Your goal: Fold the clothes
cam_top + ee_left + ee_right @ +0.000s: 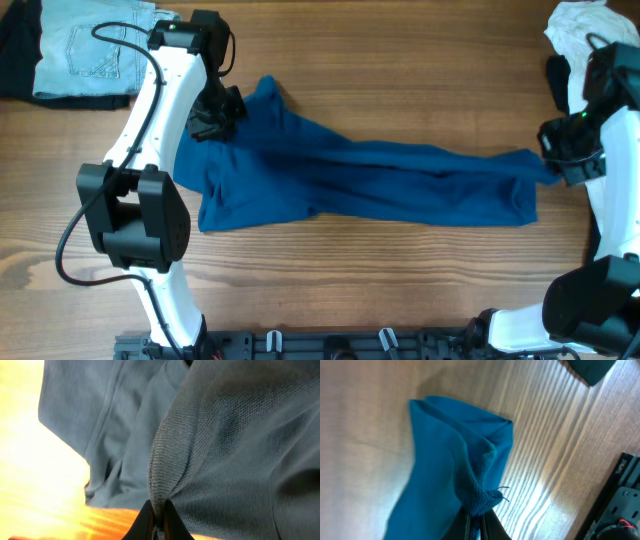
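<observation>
I will next lower my left gripper's fingers and their raised fold onto the bunched end of the top (238, 158) (134, 480) and release the top, because that end lies below.
The deep-blue top (360, 180) lies stretched across the middle of the wooden table, bunched and wrinkled. My left gripper (218, 115) is shut on its upper left edge; in the left wrist view the jaws (158, 519) pinch a ribbed fold of the cloth (225, 445). My right gripper (556, 160) is shut on the top's right end; in the right wrist view the jaws (476, 525) pinch a bunched corner of the cloth (450, 460) well above the table.
A pale blue denim piece (85, 55) lies on dark cloth at the back left. A white garment (585, 25) lies at the back right corner. A black rail (330, 345) runs along the front edge.
</observation>
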